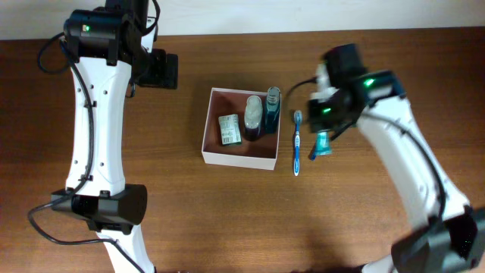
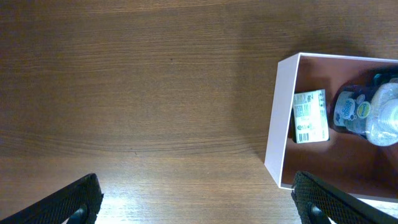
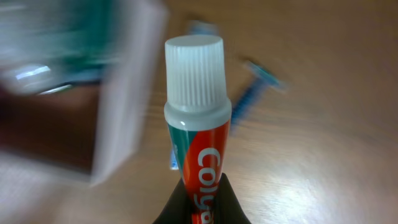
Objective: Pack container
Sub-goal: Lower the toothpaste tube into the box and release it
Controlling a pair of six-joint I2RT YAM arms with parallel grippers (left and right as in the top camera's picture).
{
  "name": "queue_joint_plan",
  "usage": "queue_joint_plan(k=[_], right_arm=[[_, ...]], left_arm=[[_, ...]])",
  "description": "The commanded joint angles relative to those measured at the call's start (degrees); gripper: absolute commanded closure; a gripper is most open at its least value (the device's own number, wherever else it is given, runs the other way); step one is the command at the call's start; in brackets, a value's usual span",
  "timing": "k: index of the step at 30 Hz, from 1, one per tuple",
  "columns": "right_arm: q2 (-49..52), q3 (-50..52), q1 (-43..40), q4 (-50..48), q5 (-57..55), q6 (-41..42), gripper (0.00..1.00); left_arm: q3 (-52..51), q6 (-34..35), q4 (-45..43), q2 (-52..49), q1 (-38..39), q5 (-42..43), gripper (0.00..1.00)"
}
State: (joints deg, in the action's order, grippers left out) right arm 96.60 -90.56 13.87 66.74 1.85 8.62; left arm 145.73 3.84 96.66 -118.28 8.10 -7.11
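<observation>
My right gripper turns the toothpaste tube (image 3: 208, 162) along the container's empty near side next, then lowers it.
The container (image 1: 207, 129) is a square white-walled box with a pinkish-brown inside, at mid table. It holds a green-and-white carton (image 1: 229, 129), a white-capped bottle (image 1: 253, 115) and a teal bottle (image 1: 272, 110). My right gripper (image 1: 327, 106) hovers to the right of the box, shut on a red-and-green Colgate toothpaste tube (image 3: 208, 162) with a white cap; its fingers (image 3: 202, 202) pinch the tube's lower end. My left gripper (image 1: 159, 70) is open and empty over bare wood to the left of the box (image 2: 278, 118), fingers spread wide (image 2: 196, 208).
A blue toothbrush (image 1: 297, 142) lies on the table just right of the box. A blue razor (image 1: 321, 144) lies beside it, below my right gripper. The razor shows blurred in the right wrist view (image 3: 264, 78). The carton (image 2: 310, 116) and bottle (image 2: 373, 115) show in the left wrist view.
</observation>
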Motion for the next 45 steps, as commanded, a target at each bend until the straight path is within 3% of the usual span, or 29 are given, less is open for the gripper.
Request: queue_joint_plan(k=[1,8,13,25,26,28,30,34,39,45], right_arm=[[-2.23,-0.48,9.99,-2.21,0.72,-10.01,0.96],[-0.11,-0.42,21.59,-10.21,0.72,-28.06,0.97],[1.68,-0.39,24.55,-16.35,0.76,-37.09,0.96],[13.11,-0.39,24.35,-23.96,0.96,-41.81,0.96],[13.53,-0.39,24.37,-23.93,0.96,-41.55,0.95],[13.46,-0.46,24.52,-24.04,0.96,-39.74,0.82],[12.39,-1.09,24.76,-23.89,0.96,-37.03,0.47],[8.33,-4.7,24.76,-19.67,0.98,-26.82,0.46],[2.4,-9.57,23.96,-8.15,-0.81,-20.76,0.47],[-0.92,-9.64,17.09,1.55,-9.81,0.72,0.48]], left_arm=[[0.57,-0.9,0.04,0.55,-0.13,-0.44,0.01],[0.57,-0.9,0.04,0.55,-0.13,-0.44,0.01],[0.57,-0.9,0.04,0.55,-0.13,-0.44,0.01],[0.57,-0.9,0.04,0.55,-0.11,-0.44,0.01],[0.57,-0.9,0.04,0.55,-0.11,-0.44,0.01],[0.57,-0.9,0.04,0.55,-0.11,-0.44,0.01],[0.57,-0.9,0.04,0.55,-0.11,-0.44,0.01],[0.57,-0.9,0.04,0.55,-0.11,-0.44,0.01],[0.57,-0.9,0.04,0.55,-0.11,-0.44,0.01],[0.57,-0.9,0.04,0.55,-0.11,-0.44,0.01]])
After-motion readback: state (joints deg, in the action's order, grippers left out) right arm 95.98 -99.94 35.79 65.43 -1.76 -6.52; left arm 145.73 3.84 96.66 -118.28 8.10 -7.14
